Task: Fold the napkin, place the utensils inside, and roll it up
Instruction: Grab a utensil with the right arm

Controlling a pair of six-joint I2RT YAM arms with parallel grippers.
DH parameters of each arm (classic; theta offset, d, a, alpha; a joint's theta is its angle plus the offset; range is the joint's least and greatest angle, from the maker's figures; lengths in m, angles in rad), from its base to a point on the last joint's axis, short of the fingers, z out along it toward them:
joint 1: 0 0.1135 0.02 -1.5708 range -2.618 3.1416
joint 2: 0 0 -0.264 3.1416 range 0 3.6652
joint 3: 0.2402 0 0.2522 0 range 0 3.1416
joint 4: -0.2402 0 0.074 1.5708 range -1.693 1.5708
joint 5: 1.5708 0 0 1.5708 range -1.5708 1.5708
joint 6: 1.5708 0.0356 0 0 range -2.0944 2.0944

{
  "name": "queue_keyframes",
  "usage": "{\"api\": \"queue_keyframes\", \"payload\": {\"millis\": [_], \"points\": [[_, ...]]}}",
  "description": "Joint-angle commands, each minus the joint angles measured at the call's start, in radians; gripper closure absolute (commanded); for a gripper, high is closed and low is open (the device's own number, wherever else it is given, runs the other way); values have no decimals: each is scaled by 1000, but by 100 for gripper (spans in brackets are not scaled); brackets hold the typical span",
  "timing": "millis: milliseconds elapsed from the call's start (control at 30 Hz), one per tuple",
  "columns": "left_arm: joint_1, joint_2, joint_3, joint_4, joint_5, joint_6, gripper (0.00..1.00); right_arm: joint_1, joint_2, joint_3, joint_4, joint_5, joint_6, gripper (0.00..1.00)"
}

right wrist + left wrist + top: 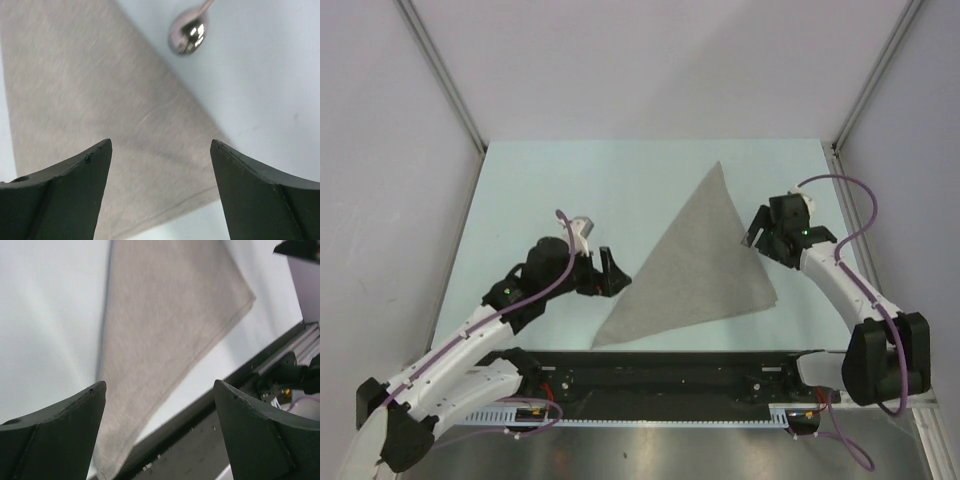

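Observation:
The robot's right gripper will go down past the napkin's edge to the spoon's thin metal neck.
The light-grey napkin lies flat on the table, folded into a triangle whose tip points to the far side. My left gripper stands open just off its left edge, nothing between the fingers; the left wrist view shows the napkin ahead of the open left gripper. My right gripper hovers open over the napkin's right edge. In the right wrist view the napkin lies below the open right gripper, and a shiny spoon bowl rests on the bare table beyond it. That spoon does not show in the top view.
The pale blue table is bounded by white walls with metal posts at the back and sides. A black rail runs along the near edge, close to the napkin's lower corner, and the rail also crosses the left wrist view.

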Motion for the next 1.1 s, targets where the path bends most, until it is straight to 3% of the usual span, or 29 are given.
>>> {"api": "queue_keyframes", "payload": {"millis": [0,67,233,567,667,1067], "points": [[106,63,144,-67,40,173,7,-121,115,71,72,-34,-91,16],[160,95,193,-65,46,211,7,-163,194,103,92,-36,-100,16],[174,152,278,-82,-43,322,6,-293,336,138,204,-129,-81,19],[197,187,259,-88,-106,370,6,-342,581,220,333,-206,-34,26],[202,206,262,-90,-118,374,6,-342,623,227,352,-228,-29,32],[209,232,256,-81,-84,365,6,-344,652,226,391,-315,-54,98]]}}
